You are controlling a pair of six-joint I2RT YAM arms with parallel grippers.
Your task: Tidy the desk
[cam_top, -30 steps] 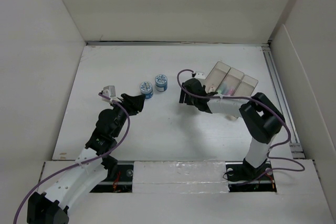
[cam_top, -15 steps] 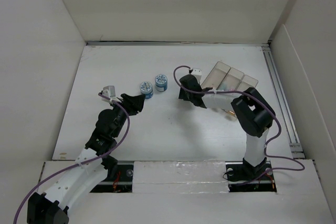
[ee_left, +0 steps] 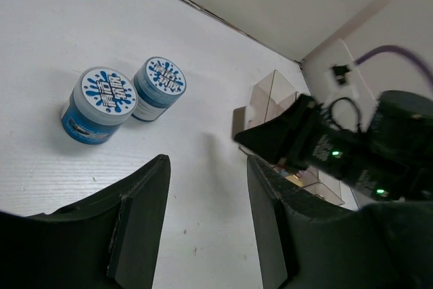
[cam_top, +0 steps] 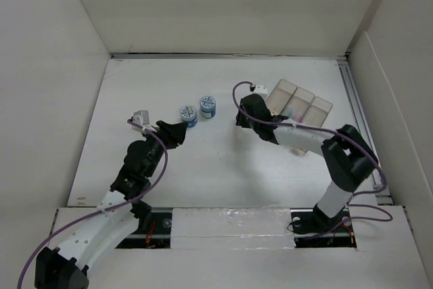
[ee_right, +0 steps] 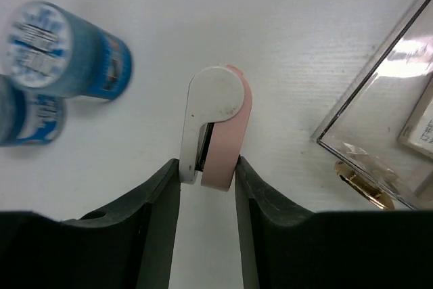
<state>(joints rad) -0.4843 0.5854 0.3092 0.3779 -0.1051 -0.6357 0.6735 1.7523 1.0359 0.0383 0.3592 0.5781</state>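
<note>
Next, my right gripper lifts the stapler [ee_right: 213, 123] to its right in the top view, over the side of the tray's nearest section, and releases it inside.
The desk [cam_top: 216, 167] is a white tabletop with white walls round it. My right gripper [cam_top: 243, 116] is shut on a pink and white stapler [ee_right: 213, 123], held low over the desk just left of the clear three-compartment tray [cam_top: 298, 102]. In the right wrist view the fingers [ee_right: 155, 201] press both sides of the stapler's near end. My left gripper [cam_top: 175, 133] is open and empty, just short of two blue jars with white lids [cam_top: 187, 115] [cam_top: 208, 106]. The jars also show in the left wrist view [ee_left: 98, 103] [ee_left: 157, 86].
The tray [ee_right: 392, 120] holds small items, with a gold object [ee_right: 362, 182] at its near corner. A metal rail [cam_top: 358, 120] runs along the desk's right edge. The right arm [ee_left: 325, 150] shows ahead in the left wrist view.
The right arm's elbow swung out to the right and its gripper shifted slightly toward the tray, closing on the stapler and lifting it. The left arm and the jars have not moved.
</note>
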